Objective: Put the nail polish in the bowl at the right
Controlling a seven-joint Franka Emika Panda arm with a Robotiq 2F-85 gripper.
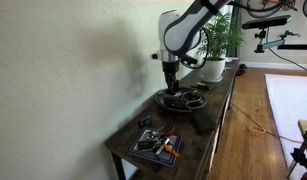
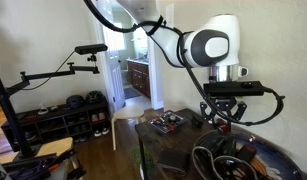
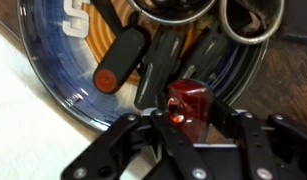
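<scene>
My gripper will next move the nail polish (image 3: pixel 187 100) from the bowl's rim toward the round metal pieces and lower it over the dark items.
My gripper (image 3: pixel 185 118) is shut on the nail polish, a small red bottle held between the fingers. It hangs just above the near rim of the bowl (image 3: pixel 53 85), a wide, shallow, dark dish. In both exterior views the gripper (image 1: pixel 171 86) (image 2: pixel 221 118) points down over the bowl (image 1: pixel 165 100) (image 2: pixel 283 158); the nail polish is too small to make out there. The bowl holds a black device with a round red end (image 3: pixel 118 62), scissors and other dark items.
A smaller square dark tray (image 1: pixel 156 144) (image 2: pixel 168 122) with small items sits at one end of the narrow dark table (image 1: pixel 208 125). A plant in a white pot (image 1: pixel 213 68) stands at the other end. A wall runs along the table's back.
</scene>
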